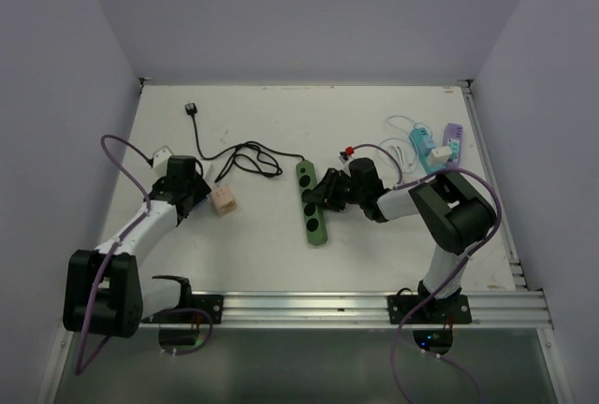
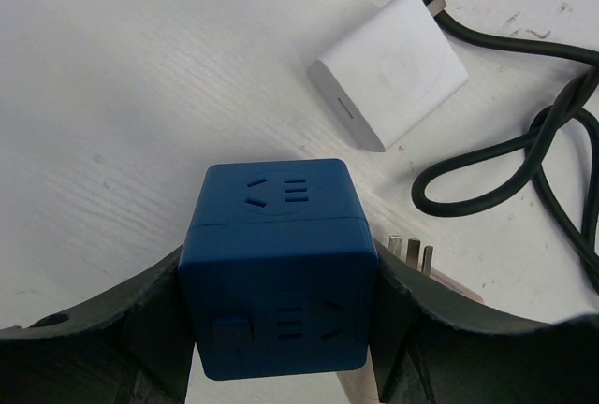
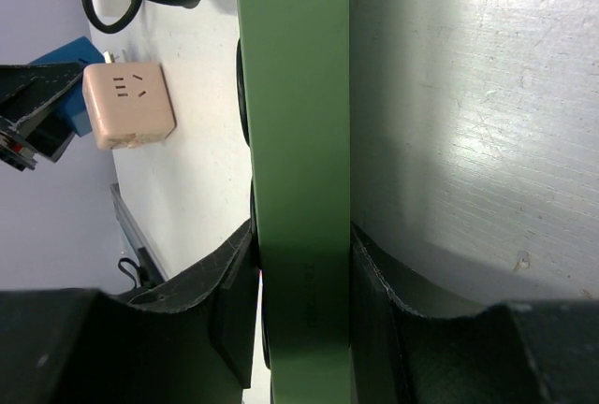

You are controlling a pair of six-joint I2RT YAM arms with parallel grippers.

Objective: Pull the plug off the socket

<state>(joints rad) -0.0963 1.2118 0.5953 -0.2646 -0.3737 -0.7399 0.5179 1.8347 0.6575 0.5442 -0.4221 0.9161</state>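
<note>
The plug's pins are bare, so my right gripper will next carry the power strip point(image 3: 299, 95) outward and left in the top view toward the coiled cable and let it go.
A blue cube socket point(image 2: 281, 264) sits squeezed between the dark fingers point(image 2: 122, 339) of my left gripper point(image 2: 281, 329), which is shut on it. A pink cube plug point(image 1: 223, 201) lies just right of that gripper point(image 1: 197, 194). Its bare metal prongs point(image 2: 412, 250) show beside the blue cube, apart from it. The same pink cube point(image 3: 128, 105) appears in the right wrist view. My right gripper point(image 3: 301, 282) is shut across a green power strip point(image 3: 299, 95), which lies mid-table point(image 1: 312, 203) with that gripper point(image 1: 320, 192) on its right side.
A white charger point(image 2: 388, 67) lies beyond the blue cube, at the left of the table point(image 1: 162, 154). A coiled black cable point(image 1: 245, 156) runs from the strip to a black plug point(image 1: 192, 109). Teal point(image 1: 426, 147) and purple point(image 1: 453, 137) adapters lie back right. A metal rail point(image 1: 374, 306) lines the near edge.
</note>
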